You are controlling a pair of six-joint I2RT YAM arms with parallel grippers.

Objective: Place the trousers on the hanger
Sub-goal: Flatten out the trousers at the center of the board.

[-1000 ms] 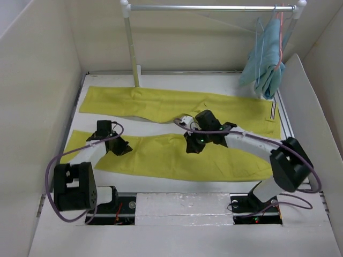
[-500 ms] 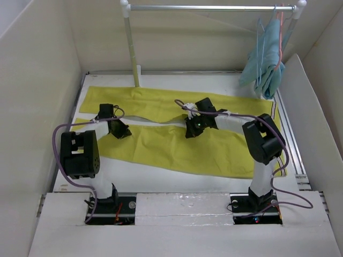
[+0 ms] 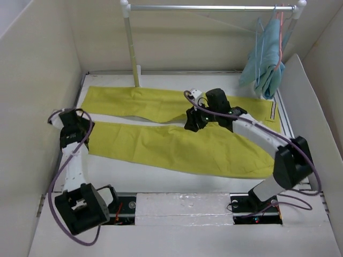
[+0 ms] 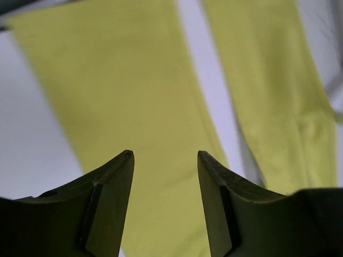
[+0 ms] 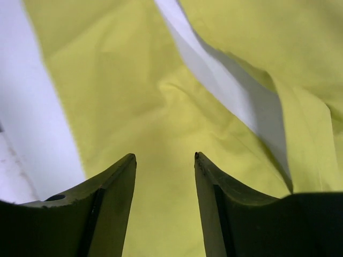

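Observation:
The robot's left gripper will next go down with open fingers onto the near leg's cuff (image 4: 40, 19), because the cuff is below that gripper and to its left in the top view.
The mustard yellow-green trousers (image 3: 177, 150) lie flat on the white table, both legs stretched leftward and the striped waistband (image 3: 274, 110) at the right. My left gripper (image 3: 77, 134) hovers over the cuff end of the near leg. In the left wrist view it (image 4: 165, 153) stands open above the trousers (image 4: 134, 96), with nothing between its fingers. My right gripper (image 3: 194, 122) hangs over the middle where the legs part; it (image 5: 164, 155) is open and empty above the trousers (image 5: 150, 107). The pale-blue wire hanger (image 3: 258, 40) hangs on the rail at the back right.
A metal rail (image 3: 209, 8) on a white post (image 3: 130, 48) spans the back. A pink hanger (image 3: 280, 32) bearing a light-blue cloth (image 3: 267, 59) hangs at its right end. Beige walls (image 3: 37, 80) close in both sides. A strip of white table (image 5: 236, 91) shows between the legs.
Both grippers were shut on the near leg and have opened and let it go. The near leg now lies farther back. The left arm has swung left; the right gripper rose slightly.

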